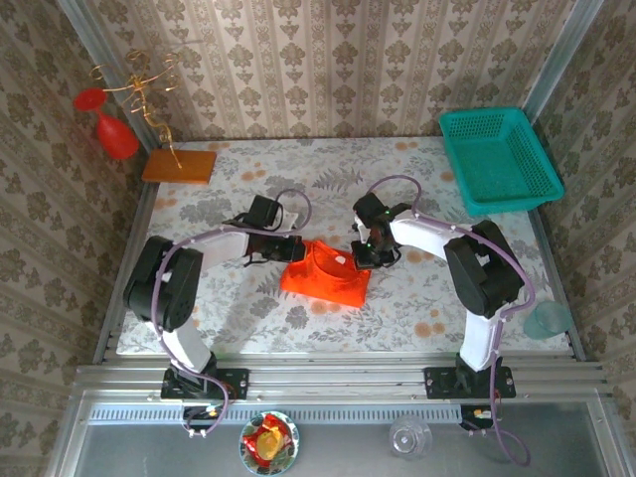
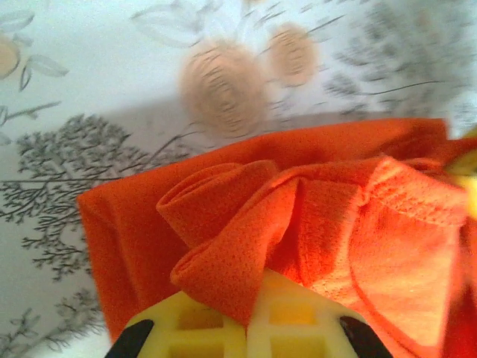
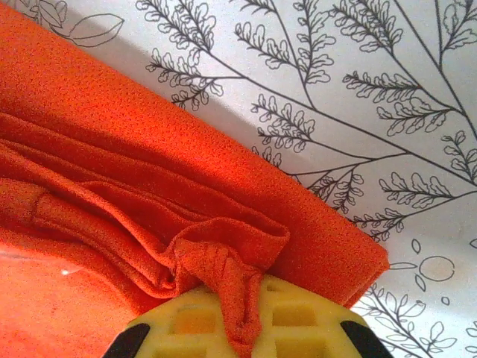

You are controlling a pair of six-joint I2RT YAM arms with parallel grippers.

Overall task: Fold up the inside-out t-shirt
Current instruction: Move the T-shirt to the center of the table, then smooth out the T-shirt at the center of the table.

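Note:
Next, my left gripper will draw away from my right gripper and down toward the lower layer's corner (image 2: 91, 203) to release the t-shirt's fold, since it sits bunched short of that corner.
The inside-out t-shirt (image 1: 323, 273) is a bright orange-red bundle, folded small, lying mid-table on the flowered cloth. My left gripper (image 1: 286, 248) is at its upper left corner, shut on a pinched fold of the shirt (image 2: 223, 261) between its yellow fingers (image 2: 194, 328). My right gripper (image 1: 366, 253) is at the upper right corner, shut on a bunched fold of the shirt (image 3: 231, 283) between its yellow fingers (image 3: 298, 321). Layered folds (image 3: 112, 201) lie beside the right grip.
A teal basket (image 1: 499, 159) stands at the back right. A flat orange board (image 1: 179, 165) with a wire stand and a red cone ornament (image 1: 116, 134) is at the back left. A pale cup (image 1: 548, 320) sits by the right table edge.

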